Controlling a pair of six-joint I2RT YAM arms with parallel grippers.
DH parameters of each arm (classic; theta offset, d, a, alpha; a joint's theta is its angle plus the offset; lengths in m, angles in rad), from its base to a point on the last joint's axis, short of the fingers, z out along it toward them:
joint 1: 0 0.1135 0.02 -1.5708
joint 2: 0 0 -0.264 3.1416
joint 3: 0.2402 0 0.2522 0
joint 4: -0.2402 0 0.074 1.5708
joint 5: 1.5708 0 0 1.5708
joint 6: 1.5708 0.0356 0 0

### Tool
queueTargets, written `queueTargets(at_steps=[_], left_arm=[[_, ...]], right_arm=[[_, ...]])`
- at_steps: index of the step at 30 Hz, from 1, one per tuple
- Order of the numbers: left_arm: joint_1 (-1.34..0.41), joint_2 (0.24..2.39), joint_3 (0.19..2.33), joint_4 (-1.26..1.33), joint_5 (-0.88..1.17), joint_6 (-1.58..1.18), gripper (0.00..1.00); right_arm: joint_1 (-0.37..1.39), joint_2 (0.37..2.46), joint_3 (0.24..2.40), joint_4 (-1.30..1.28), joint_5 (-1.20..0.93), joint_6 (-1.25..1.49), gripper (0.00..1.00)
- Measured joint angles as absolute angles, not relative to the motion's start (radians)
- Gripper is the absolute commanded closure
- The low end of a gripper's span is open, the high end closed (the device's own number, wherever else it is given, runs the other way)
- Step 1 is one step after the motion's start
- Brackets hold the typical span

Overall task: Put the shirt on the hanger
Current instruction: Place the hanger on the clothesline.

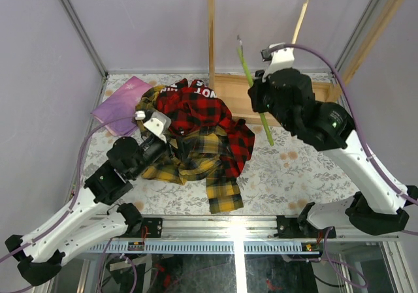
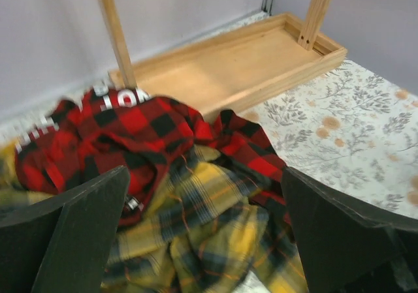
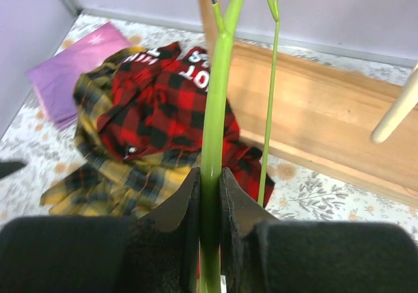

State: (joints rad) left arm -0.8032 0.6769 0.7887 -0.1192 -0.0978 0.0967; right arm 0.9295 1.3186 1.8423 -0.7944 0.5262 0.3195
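My right gripper rises outward to the rack's top bar next and releases the green hanger, as the bar is bare beside the cream hanger.
The yellow-and-black plaid shirt (image 1: 196,161) lies crumpled on the table, partly under a red-and-black plaid garment (image 1: 196,107). My left gripper (image 1: 172,149) hovers just over the shirt with its jaws wide apart and nothing between them. In the left wrist view the yellow plaid (image 2: 215,221) fills the gap of that gripper (image 2: 204,188). My right gripper (image 1: 258,94) is raised at the right and shut on the pale green hanger (image 1: 255,91). In the right wrist view the hanger's arm (image 3: 215,110) runs straight up from the closed jaws of the gripper (image 3: 209,179). The shirt (image 3: 111,175) lies below.
A wooden rack with a tray base (image 1: 238,91) stands at the back, close behind the clothes. A cream hanger (image 1: 302,15) hangs from its top bar. A purple cloth (image 1: 121,104) lies at the back left. Walls close in the table's left and back.
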Motion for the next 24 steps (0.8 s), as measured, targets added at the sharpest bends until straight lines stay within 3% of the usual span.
queueTargets(at_steps=[8, 19, 24], left_arm=[[-0.804, 0.690, 0.822, -0.358, -0.189, -0.236, 0.00], [-0.804, 0.907, 0.869, -0.603, -0.254, -0.405, 0.00], [-0.804, 0.905, 0.895, -0.617, -0.265, -0.473, 0.00]], right_arm=[[0.743, 1.402, 1.953, -0.762, 0.442, 0.311, 1.00], [0.550, 1.610, 2.299, -0.728, 0.326, 0.334, 1.00], [0.458, 1.649, 2.328, -0.714, 0.247, 0.380, 1.00]])
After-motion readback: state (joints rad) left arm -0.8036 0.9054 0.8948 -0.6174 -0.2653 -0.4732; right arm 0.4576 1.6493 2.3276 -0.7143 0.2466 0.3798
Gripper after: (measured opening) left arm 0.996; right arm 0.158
